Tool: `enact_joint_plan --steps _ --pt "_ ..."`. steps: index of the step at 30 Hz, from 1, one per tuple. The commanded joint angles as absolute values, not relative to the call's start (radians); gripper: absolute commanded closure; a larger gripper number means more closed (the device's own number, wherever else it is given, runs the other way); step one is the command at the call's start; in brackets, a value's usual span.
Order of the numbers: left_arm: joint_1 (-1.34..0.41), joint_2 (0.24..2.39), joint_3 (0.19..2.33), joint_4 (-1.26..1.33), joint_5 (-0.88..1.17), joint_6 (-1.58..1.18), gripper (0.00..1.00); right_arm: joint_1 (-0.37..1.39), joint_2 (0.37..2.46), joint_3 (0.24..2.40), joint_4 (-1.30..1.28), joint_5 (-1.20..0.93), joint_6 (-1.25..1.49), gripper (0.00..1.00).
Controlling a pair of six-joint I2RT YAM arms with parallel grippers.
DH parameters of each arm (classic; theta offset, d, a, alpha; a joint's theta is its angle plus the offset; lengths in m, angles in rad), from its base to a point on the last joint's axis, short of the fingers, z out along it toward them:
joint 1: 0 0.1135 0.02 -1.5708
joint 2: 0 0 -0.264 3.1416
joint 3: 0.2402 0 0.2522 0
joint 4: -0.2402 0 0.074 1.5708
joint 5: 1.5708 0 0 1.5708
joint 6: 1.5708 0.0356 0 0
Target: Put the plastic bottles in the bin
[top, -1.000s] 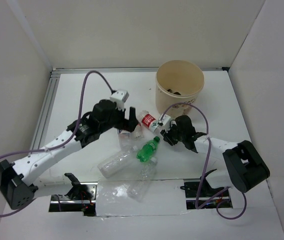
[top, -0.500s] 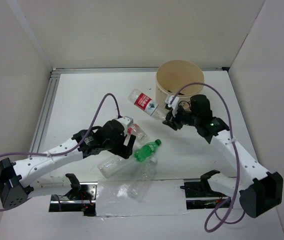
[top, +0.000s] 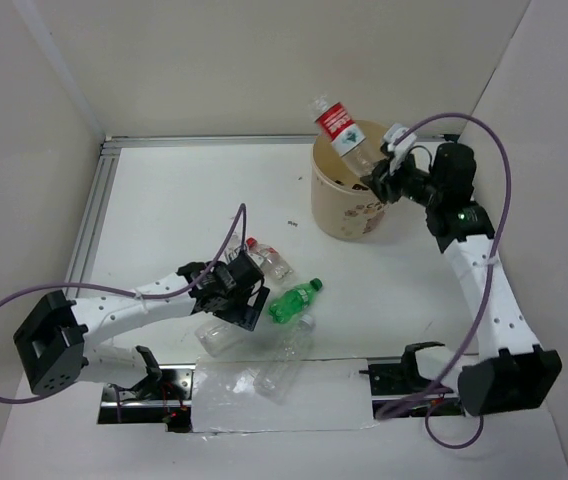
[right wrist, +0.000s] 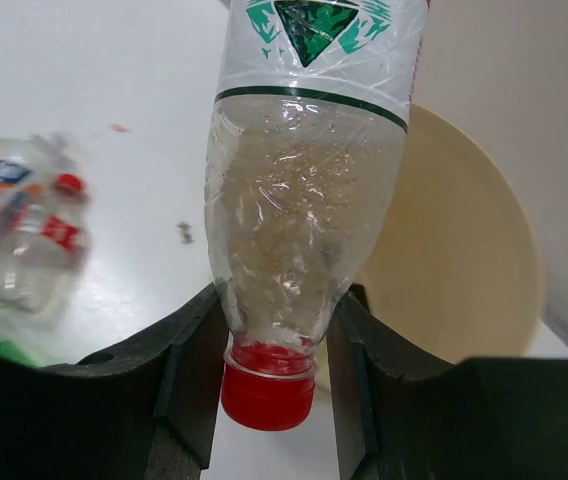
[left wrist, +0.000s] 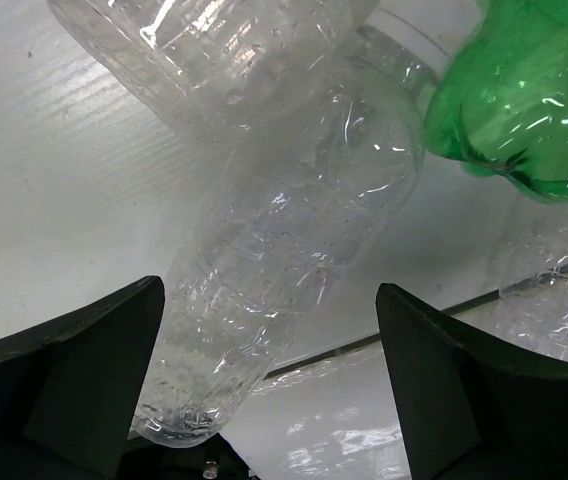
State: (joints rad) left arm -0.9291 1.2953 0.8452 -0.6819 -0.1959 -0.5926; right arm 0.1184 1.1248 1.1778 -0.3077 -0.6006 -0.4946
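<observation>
The body of the clear bottle [top: 226,331] [left wrist: 244,300] is already between the open fingers of my left gripper, so next I will lower the gripper onto it and close there.
My right gripper [top: 377,181] [right wrist: 269,340] is shut on the neck of a clear plastic bottle [top: 341,127] [right wrist: 304,220] with a red cap and a red-white label. It holds the bottle slanted over the rim of the tan bin [top: 349,215] [right wrist: 474,270]. My left gripper [top: 240,300] [left wrist: 269,300] stands open low over the table, its fingers on either side of a clear bottle [top: 219,335] [left wrist: 284,260] lying there. A green bottle [top: 295,300] [left wrist: 524,100] lies just right of it.
A small red-capped bottle [top: 265,259] lies beyond the left gripper. Another clear bottle [top: 284,366] rests near the table's front edge, and one more [left wrist: 214,50] crosses the top of the left wrist view. White walls close in both sides and the back.
The right arm has lifted the labelled bottle off the table and carried it up and back over the bin. The left gripper has come nearer and lower, around the clear bottle.
</observation>
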Motion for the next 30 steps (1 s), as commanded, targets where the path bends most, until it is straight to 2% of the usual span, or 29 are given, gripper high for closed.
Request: enact_joint_plan --steps 1,3,6,9,10,11,14,15,18,19,21,25,27,28,30 --pt "-0.943 1.305 0.830 -0.664 -0.212 -0.630 0.00 -0.007 1.210 1.250 -0.216 -0.672 -0.485 0.92" --pt "-0.943 1.305 0.816 -0.655 -0.203 -0.630 0.00 -0.049 1.276 1.269 -0.207 -0.718 -0.495 0.92" --pt "-0.953 1.327 0.795 -0.632 -0.193 -0.641 0.00 -0.086 1.371 1.325 -0.254 -0.784 -0.538 0.87" --pt "-0.962 1.357 0.785 -0.623 -0.193 -0.641 0.01 -0.086 1.442 1.380 -0.285 -0.813 -0.548 0.75" --pt "-0.962 1.367 0.785 -0.614 -0.193 -0.641 0.01 -0.086 1.457 1.391 -0.285 -0.813 -0.548 0.70" --pt "-0.962 1.376 0.785 -0.604 -0.193 -0.641 0.05 -0.086 1.469 1.391 -0.294 -0.824 -0.548 0.54" --pt "-0.974 1.397 0.776 -0.592 -0.193 -0.641 0.12 -0.086 1.491 1.401 -0.295 -0.824 -0.538 0.37" --pt "-0.974 1.397 0.767 -0.583 -0.193 -0.650 0.20 -0.086 1.491 1.401 -0.295 -0.833 -0.538 0.24" --pt "-0.983 1.397 0.758 -0.583 -0.193 -0.660 0.35 -0.086 1.477 1.401 -0.285 -0.833 -0.529 0.13" --pt "-0.983 1.397 0.758 -0.583 -0.193 -0.660 0.44 -0.086 1.464 1.401 -0.275 -0.833 -0.516 0.08" --pt "-0.996 1.384 0.773 -0.607 -0.184 -0.660 0.52 -0.097 1.448 1.411 -0.264 -0.844 -0.496 0.02" --pt "-1.017 1.306 0.833 -0.682 -0.184 -0.660 0.86 -0.130 1.384 1.431 -0.238 -0.868 -0.417 0.01" --pt "-1.028 1.225 0.902 -0.707 -0.175 -0.635 0.89 -0.141 1.347 1.431 -0.238 -0.868 -0.384 0.01" --pt "-1.028 1.166 0.958 -0.707 -0.161 -0.608 0.95 -0.150 1.323 1.431 -0.238 -0.877 -0.383 0.01" --pt "-1.028 1.142 1.021 -0.707 -0.161 -0.578 0.96 -0.150 1.309 1.405 -0.256 -0.905 -0.393 0.01"
